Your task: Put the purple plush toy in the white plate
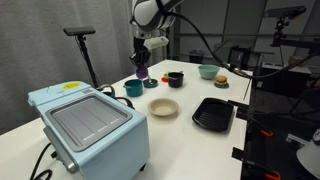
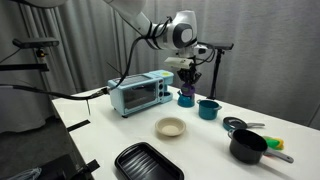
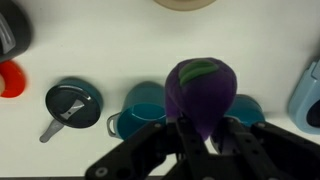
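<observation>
The purple plush toy [image 1: 142,72] still hangs over the teal cups, so my gripper will move away from them. It will then go down over the white plate's empty middle [image 1: 164,106] and let go.
My gripper [image 3: 203,132] is shut on the purple plush toy [image 3: 200,88], a rounded purple lump with a green patch on top. In both exterior views the gripper [image 1: 142,62] [image 2: 187,78] holds the toy [image 1: 142,72] [image 2: 187,88] a little above the table, over the teal cups. The white plate [image 1: 164,107] [image 2: 171,127] lies empty nearer the middle of the table, apart from the gripper. Its rim just shows at the top edge of the wrist view [image 3: 185,3].
Two teal cups stand under the toy. A small black pan with a handle [image 3: 72,103] lies beside them. A black ribbed tray [image 1: 213,113], a light blue toaster oven [image 1: 90,125], a green bowl [image 1: 208,71] and a black pot [image 2: 247,146] stand around.
</observation>
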